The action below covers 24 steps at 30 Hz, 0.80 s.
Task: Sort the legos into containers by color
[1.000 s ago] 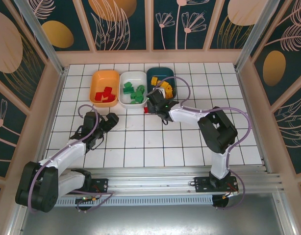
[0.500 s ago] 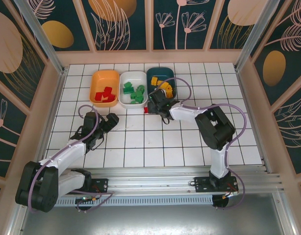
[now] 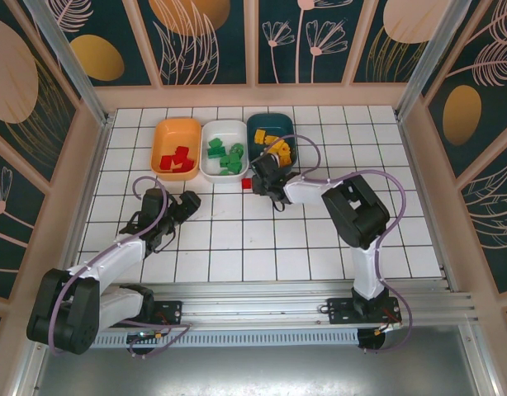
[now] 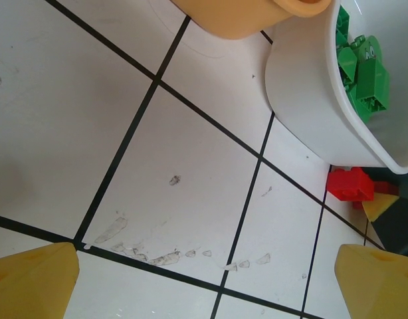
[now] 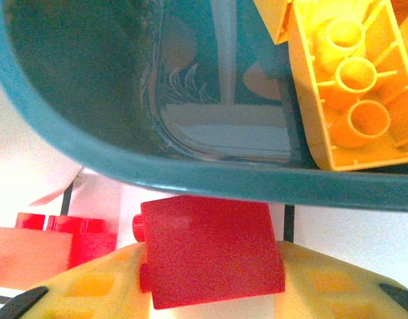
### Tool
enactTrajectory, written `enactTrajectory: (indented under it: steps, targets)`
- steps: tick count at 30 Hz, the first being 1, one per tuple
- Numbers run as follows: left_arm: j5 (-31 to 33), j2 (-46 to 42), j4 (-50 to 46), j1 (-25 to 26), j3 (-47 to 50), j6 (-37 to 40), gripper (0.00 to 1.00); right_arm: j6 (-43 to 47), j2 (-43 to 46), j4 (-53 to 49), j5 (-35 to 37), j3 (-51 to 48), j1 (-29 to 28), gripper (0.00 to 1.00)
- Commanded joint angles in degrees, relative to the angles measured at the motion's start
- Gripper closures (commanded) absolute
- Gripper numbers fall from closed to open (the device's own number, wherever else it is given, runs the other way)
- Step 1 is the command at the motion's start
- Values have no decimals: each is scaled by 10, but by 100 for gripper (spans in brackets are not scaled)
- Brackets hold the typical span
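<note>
The robot's right gripper needs to raise the red lego it holds next and carry it across the white tray, then release it over the orange tray, where red legos already lie.
My right gripper is shut on a red lego, held just in front of the dark teal tray's rim. Yellow-orange legos lie inside that tray. A second red lego rests on the tiles to the left; from above it shows beside the right gripper. The orange tray holds red legos. The white tray holds green legos. My left gripper is open over bare tile, and the white tray lies ahead of it.
The three trays stand in a row at the back of the tiled table, teal tray rightmost. Low wooden walls frame the table. The left gripper hovers over tiles in front of the orange tray. The loose red lego lies just in front of the white tray's front-right corner.
My right gripper has come down a little, just in front of the teal tray's front edge. The left arm has stayed still.
</note>
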<state>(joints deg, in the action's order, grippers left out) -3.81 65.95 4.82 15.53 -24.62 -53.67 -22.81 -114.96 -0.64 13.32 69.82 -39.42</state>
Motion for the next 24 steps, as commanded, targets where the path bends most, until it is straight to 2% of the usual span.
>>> enactTrajectory:
  steps: [1,6,10,14,18,21,24]
  targets:
    - [27,-4,-21,0,-29,19,2,4,43,27,2,-27,-3,62]
    - [81,-21,-72,-2,-60,24,1,10,95,21,12,-47,-20,65]
    - [102,-22,-120,-42,-81,12,2,11,138,5,22,-45,-45,65]
    - [55,-16,-110,-110,-64,-16,1,4,128,31,-29,-7,-67,65]
    - [-55,2,-24,-176,-7,-61,2,26,49,37,-53,98,-95,65]
    - [-125,27,40,-186,29,-76,2,54,-25,27,-76,202,-109,65]
    - [-146,34,26,-185,34,-62,1,111,-95,5,-83,306,-121,65]
